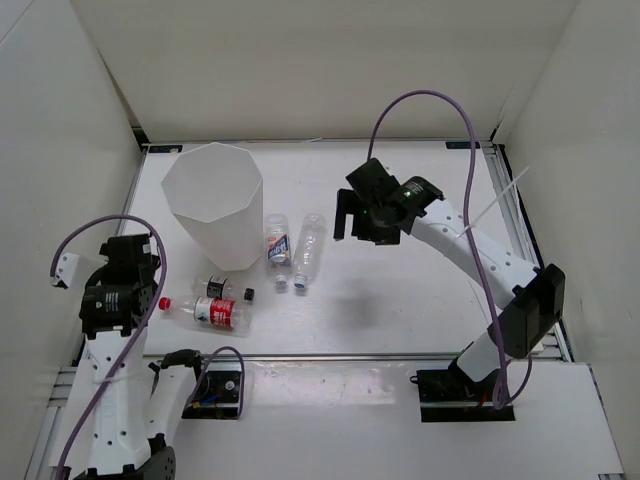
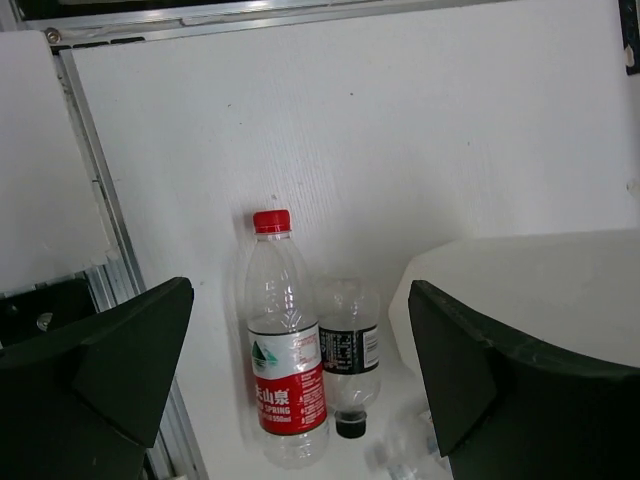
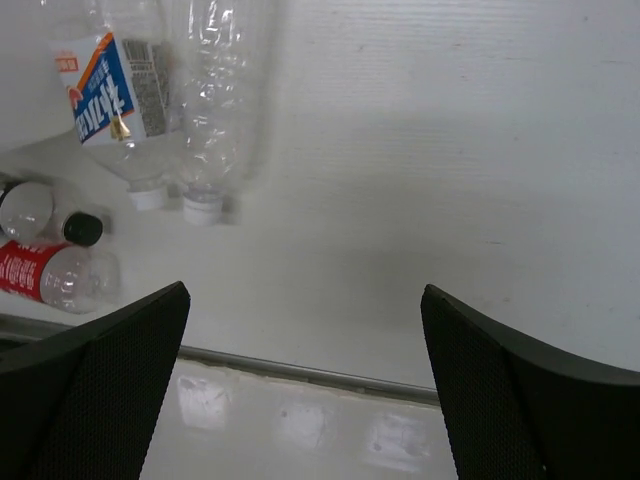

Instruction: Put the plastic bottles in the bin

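Observation:
I will next move my right gripper to the left in the top view and lower it onto the plain bottle's far end [image 1: 314, 224], because that end lies uncovered on the table.
The white octagonal bin [image 1: 212, 200] stands at the back left. The blue-white label bottle [image 1: 277, 245] and the plain bottle [image 1: 308, 250] lie side by side to its right. The red-label bottle [image 1: 210, 311] and the black-capped bottle [image 1: 225, 289] lie in front of the bin. My left gripper [image 1: 133, 262] is open and empty, left of these two; its wrist view shows the red-label bottle [image 2: 285, 360], the black-capped bottle [image 2: 350, 350] and the bin [image 2: 530, 290]. My right gripper [image 1: 352, 222] is open and empty, raised to the right of the plain bottle [image 3: 215, 100].
White walls enclose the table on three sides. A metal rail [image 1: 330, 355] runs along the front edge, also seen in the right wrist view [image 3: 300, 372]. A purple cable [image 1: 440, 100] loops above the right arm. The blue-white label bottle [image 3: 115, 95] sits at the right wrist view's top left.

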Robot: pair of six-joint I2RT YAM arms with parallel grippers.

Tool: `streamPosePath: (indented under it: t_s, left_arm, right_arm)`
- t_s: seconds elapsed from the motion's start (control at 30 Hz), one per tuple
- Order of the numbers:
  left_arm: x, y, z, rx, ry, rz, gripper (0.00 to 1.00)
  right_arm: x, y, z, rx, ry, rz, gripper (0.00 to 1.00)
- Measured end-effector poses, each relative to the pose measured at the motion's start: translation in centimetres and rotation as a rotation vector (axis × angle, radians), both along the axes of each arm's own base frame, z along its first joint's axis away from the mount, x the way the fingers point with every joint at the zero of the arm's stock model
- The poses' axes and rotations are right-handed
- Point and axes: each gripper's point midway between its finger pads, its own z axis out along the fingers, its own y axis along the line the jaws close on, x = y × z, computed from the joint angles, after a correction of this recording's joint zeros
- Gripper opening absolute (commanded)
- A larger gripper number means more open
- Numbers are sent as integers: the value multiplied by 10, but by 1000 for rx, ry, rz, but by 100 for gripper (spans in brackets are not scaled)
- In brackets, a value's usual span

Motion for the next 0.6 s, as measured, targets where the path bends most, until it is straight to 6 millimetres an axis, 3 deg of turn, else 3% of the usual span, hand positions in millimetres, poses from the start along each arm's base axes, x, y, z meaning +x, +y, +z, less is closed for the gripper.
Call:
streamPosePath:
  t_s: [0.17, 0.37, 0.6]
  left_arm:
    - [-9, -5, 7, 24, -8, -82, 100]
    - [-15, -13, 42, 81, -82, -217, 100]
    - [-3, -36, 42, 84, -140, -423, 100]
  right_arm:
    - [-3, 19, -10, 45, 64, 93, 100]
    - [11, 54, -44, 129, 167, 181, 100]
    - [64, 97, -78, 217, 231, 196, 100]
